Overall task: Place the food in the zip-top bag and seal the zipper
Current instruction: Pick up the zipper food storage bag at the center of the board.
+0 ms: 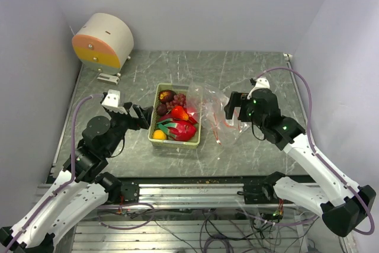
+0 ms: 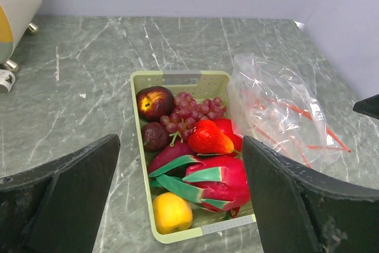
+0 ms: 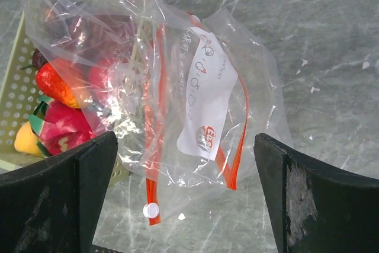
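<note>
The right gripper moves down to the bag's clear plastic beside its white label next, since the crumpled folds there lie between my open fingers.
The food lies in a pale green tray (image 1: 177, 85): a pink-red dragon fruit (image 2: 222, 179), an orange (image 2: 172, 211), purple grapes (image 2: 192, 114), a red apple (image 2: 155, 102), a dark round fruit (image 2: 155, 135) and a red-orange pointed fruit (image 2: 210, 137). Crumpled against the tray's right side is the clear zip-top bag (image 1: 214, 114), with nothing seen inside. Its orange zipper strip carries a white slider (image 3: 151, 210). My left gripper (image 1: 144, 117) hovers open at the middle of the tray's left side. Just right of the bag (image 3: 195, 75), my right gripper (image 3: 185, 140) stands open above it.
A round beige and orange drum (image 1: 103, 41) stands at the back left corner. White walls close the table on three sides. Bare marble table (image 1: 254, 152) lies in front of the bag and behind the tray.
</note>
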Controlling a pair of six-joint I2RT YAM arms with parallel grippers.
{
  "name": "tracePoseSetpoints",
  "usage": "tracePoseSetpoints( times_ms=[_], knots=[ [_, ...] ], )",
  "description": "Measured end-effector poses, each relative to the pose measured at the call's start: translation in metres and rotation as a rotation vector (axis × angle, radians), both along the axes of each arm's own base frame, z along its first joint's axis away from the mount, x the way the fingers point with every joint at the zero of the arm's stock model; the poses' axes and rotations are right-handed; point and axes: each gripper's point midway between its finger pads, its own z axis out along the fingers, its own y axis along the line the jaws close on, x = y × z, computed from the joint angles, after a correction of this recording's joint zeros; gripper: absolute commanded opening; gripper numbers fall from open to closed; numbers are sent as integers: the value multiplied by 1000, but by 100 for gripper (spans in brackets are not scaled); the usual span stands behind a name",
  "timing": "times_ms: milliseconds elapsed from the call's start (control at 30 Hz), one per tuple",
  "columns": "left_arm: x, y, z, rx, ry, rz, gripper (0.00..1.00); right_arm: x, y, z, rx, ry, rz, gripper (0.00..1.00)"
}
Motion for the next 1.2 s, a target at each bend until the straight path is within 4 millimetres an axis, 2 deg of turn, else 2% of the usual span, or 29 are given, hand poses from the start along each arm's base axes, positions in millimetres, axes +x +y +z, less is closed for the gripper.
tracePoseSetpoints(
  times_ms=[200, 433, 567, 800, 1000, 1133, 1200],
  knots=[
    [0, 0, -2, 5, 7, 0, 95, -2, -2, -7, -6, 11, -4, 100],
    [-3, 2, -4, 8, 13, 0, 95, -7, -5, -33, -40, 51, 5, 100],
    [-4, 3, -4, 8, 13, 0, 95, 0, 1, -43, -61, 68, 26, 100],
    [-4, 3, -8, 19, 28, 0, 96, 6, 5, -77, -102, 112, 44, 100],
    [-1, 1, -14, 34, 48, -1, 96, 15, 10, -90, -115, 116, 45, 100],
    [0, 0, -17, 39, 56, -1, 95, 17, 12, -106, -114, 133, 50, 100],
    [-1, 0, -17, 39, 56, -1, 95, 14, 11, -117, -110, 145, 53, 95]
  ],
)
